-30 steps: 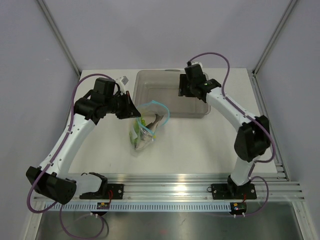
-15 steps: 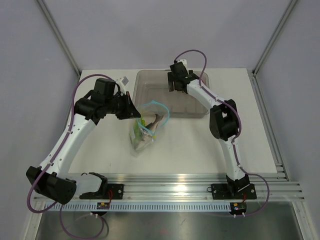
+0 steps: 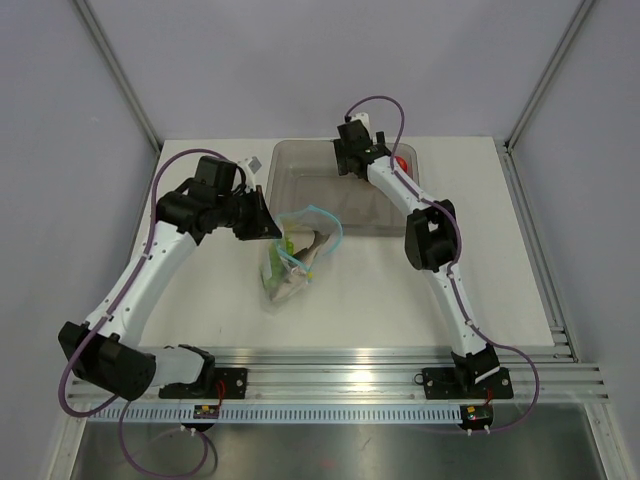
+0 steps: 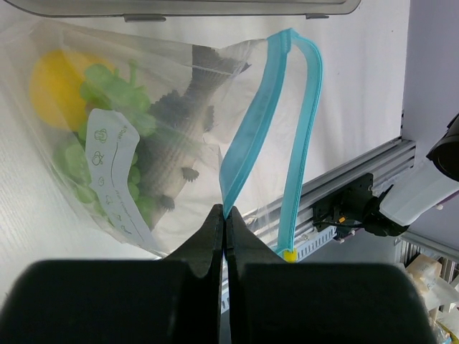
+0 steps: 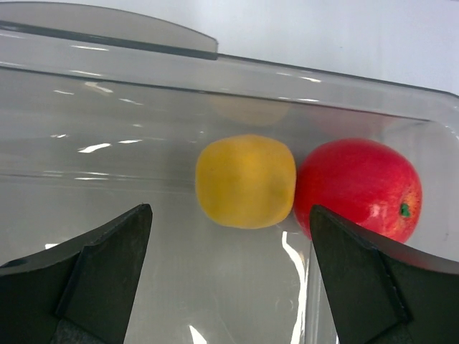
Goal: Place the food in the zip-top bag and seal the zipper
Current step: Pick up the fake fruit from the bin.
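I need to lower my right gripper next, with one finger between the red fruit [image 5: 357, 188] and the yellow-orange one, and close it around the sides of the yellow-orange fruit.
The clear zip-top bag [image 3: 292, 262] lies on the table in front of the tray, its mouth open. In the left wrist view the bag [image 4: 215, 93] holds a grey fish [image 4: 176, 132], green grapes [image 4: 107, 143] and a yellow fruit [image 4: 56, 84]. My left gripper [image 3: 270, 227] [image 4: 226, 213] is shut on one side of the teal zipper [image 4: 251, 136] and holds it up. My right gripper [image 3: 352, 168] [image 5: 229, 211] is open and empty in the tray. A yellow-orange fruit [image 5: 245, 180] and a red fruit [image 5: 357, 188] lie side by side just beyond its fingertips.
The rigid grey-clear tray [image 3: 300, 170] stands at the back middle of the table; its far wall [image 5: 107, 93] rises behind the two fruits. The red fruit [image 3: 403, 163] lies in its back right corner. An aluminium rail [image 3: 350, 365] runs along the near edge.
My right arm has lowered into the tray, turning the gripper toward the fruits. My left gripper still holds the zipper, almost unmoved.
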`<state>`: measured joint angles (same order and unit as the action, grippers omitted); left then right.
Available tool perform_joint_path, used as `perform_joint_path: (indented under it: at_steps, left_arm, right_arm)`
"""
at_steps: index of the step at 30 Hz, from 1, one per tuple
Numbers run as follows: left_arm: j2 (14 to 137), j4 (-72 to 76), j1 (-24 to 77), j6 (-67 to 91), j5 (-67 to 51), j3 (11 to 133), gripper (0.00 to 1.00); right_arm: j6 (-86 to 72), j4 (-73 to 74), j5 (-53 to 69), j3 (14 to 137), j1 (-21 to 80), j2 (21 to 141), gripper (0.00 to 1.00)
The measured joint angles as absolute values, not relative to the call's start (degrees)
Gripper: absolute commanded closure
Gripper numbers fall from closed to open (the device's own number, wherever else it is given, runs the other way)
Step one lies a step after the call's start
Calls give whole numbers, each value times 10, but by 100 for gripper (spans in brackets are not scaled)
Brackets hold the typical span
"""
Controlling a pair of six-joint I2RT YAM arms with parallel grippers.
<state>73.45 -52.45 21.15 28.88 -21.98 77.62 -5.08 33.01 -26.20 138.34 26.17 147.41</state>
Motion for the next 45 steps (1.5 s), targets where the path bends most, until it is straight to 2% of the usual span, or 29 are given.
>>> perform_joint_path:
  at_steps: [6,14,16,17,22,26,34,45]
  left_arm:
    - [748,-533,211,283,-217,781,100]
    - [755,-541,211,280,-212,791,100]
    - [756,-542,211,280,-212,791,100]
    - [757,-542,211,280,-211,791,100]
    - [759,-542,211,280,-211,791,100]
    - [759,-542,211,280,-211,791,100]
    - [759,-544,211,274,-210,792,100]
    - [759,-543,211,274,-207,792,100]
  right_arm:
    - [-23,324,-285,1387,254,1490,2]
    - [-1,311,-273,1407,249,1524,13]
    - [1,311,-269,1411,248,1531,18]
    - [1,311,-268,1411,247,1532,25]
    - [2,310,-263,1411,243,1535,49]
    - [-9,291,-251,1380,241,1519,55]
    - [-39,265,-138,1205,239,1365,59]
    - [-75,248,81,982,256,989,55]
